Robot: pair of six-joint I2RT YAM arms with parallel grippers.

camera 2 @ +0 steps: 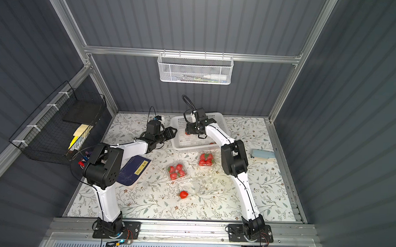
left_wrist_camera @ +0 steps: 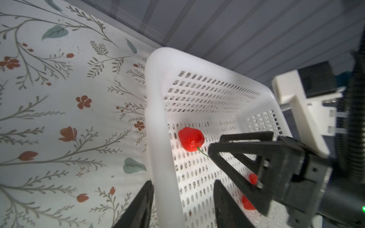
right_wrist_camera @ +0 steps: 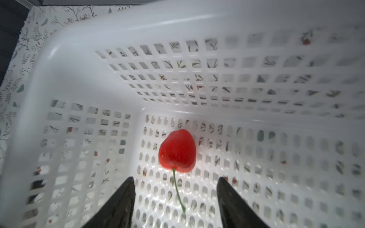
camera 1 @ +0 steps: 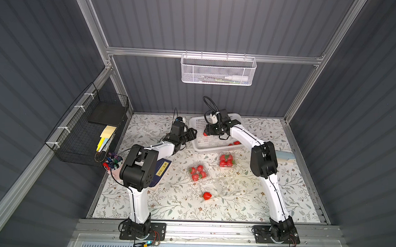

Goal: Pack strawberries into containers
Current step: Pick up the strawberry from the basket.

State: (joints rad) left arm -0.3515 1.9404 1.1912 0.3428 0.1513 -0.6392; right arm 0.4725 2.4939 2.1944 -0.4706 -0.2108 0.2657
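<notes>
I will next lower my right gripper into the basket, past the green stem and onto the strawberry's red body (camera 1: 205,134) (right_wrist_camera: 178,149), because its open fingers are still short of the fruit.
A white perforated basket (camera 1: 216,149) stands at the back of the table. One strawberry (camera 1: 205,134) with a long green stem lies in its left corner, and others (camera 1: 234,143) lie at its right end. My right gripper (right_wrist_camera: 175,180) hangs open just above that strawberry (right_wrist_camera: 177,151), with the stem between its fingers. My left gripper (left_wrist_camera: 182,187) is open and straddles the basket's left rim (left_wrist_camera: 158,118), one finger outside and one inside. Two clear containers (camera 1: 198,171) (camera 1: 226,160) hold several strawberries. A third clear container (camera 1: 217,187) lies open with one strawberry (camera 1: 207,195) at its near edge.
A navy book (camera 1: 160,171) and a pink cup of markers (camera 1: 113,162) sit under the left arm. A pale blue block (camera 2: 263,154) lies by the right wall. A black wire rack (camera 1: 87,127) hangs on the left wall, a white mesh tray (camera 1: 217,70) on the back wall.
</notes>
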